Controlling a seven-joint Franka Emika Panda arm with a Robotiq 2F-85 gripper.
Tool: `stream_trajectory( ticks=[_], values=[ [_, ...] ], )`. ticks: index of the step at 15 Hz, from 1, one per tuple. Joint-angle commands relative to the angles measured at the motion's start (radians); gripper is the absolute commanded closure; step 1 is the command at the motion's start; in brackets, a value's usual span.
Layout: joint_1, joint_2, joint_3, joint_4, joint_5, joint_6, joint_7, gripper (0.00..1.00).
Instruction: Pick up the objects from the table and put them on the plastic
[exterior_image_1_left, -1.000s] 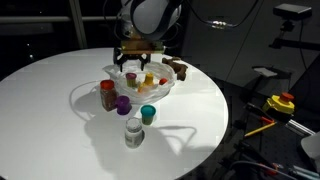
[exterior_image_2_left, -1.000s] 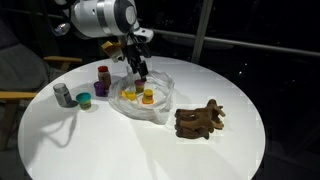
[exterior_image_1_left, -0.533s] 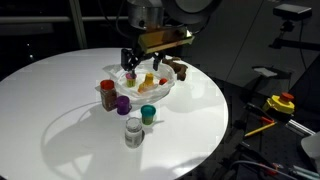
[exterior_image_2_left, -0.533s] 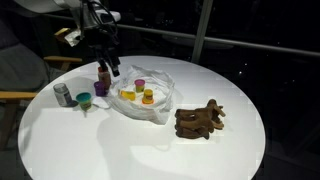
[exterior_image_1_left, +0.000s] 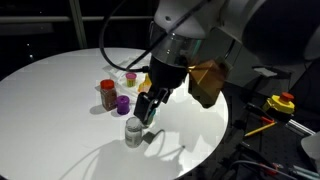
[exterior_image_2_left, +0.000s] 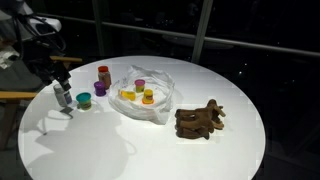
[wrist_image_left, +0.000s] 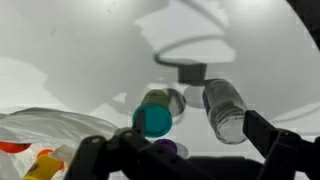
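Observation:
The teal cup (exterior_image_2_left: 84, 99) stands off the plastic near one finger, so I need to move my gripper away from the clear jar next and then lower it around the cup.
My gripper (exterior_image_2_left: 63, 103) (exterior_image_1_left: 147, 108) hangs open over the clear jar with a white lid (exterior_image_2_left: 62, 95) (exterior_image_1_left: 133, 132) at the table's edge. In the wrist view the gripper (wrist_image_left: 178, 140) frames that jar (wrist_image_left: 224, 108) near one finger and the teal cup (wrist_image_left: 153, 120) near the other, touching neither. The purple cup (wrist_image_left: 165, 148) (exterior_image_1_left: 123, 104) peeks out below. The teal cup (exterior_image_2_left: 84, 99) and a brown jar with a red lid (exterior_image_2_left: 103, 75) (exterior_image_1_left: 107, 93) stand beside the wrinkly plastic (exterior_image_2_left: 150, 100) (wrist_image_left: 45, 125), which holds yellow cups (exterior_image_2_left: 147, 96).
A dark brown lump (exterior_image_2_left: 200, 120) lies on the round white table (exterior_image_2_left: 150, 150), on the far side of the plastic from the gripper. The arm's bulk hides much of the plastic in an exterior view. Dark chairs and equipment stand beyond the table's edge.
The arm has swung away from above the plastic to over the clear jar and teal cup. The jaws stayed open throughout.

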Motion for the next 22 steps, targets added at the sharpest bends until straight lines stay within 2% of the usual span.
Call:
stream_trajectory(
  ticks=[1, 4, 9, 13, 15, 22],
  values=[
    [-0.012, -0.024, 0.006, -0.068, -0.015, 0.110, -0.030, 0.00],
    [-0.011, -0.032, -0.014, -0.087, -0.038, 0.140, -0.034, 0.00],
    [0.005, -0.011, -0.057, -0.091, -0.225, 0.122, -0.092, 0.00],
    [0.024, 0.036, -0.104, -0.047, -0.411, 0.108, -0.042, 0.00],
    [0.018, 0.061, -0.121, -0.017, -0.465, 0.111, -0.031, 0.00],
    [-0.028, 0.195, -0.125, 0.094, -0.442, 0.140, -0.101, 0.00]
  ],
)
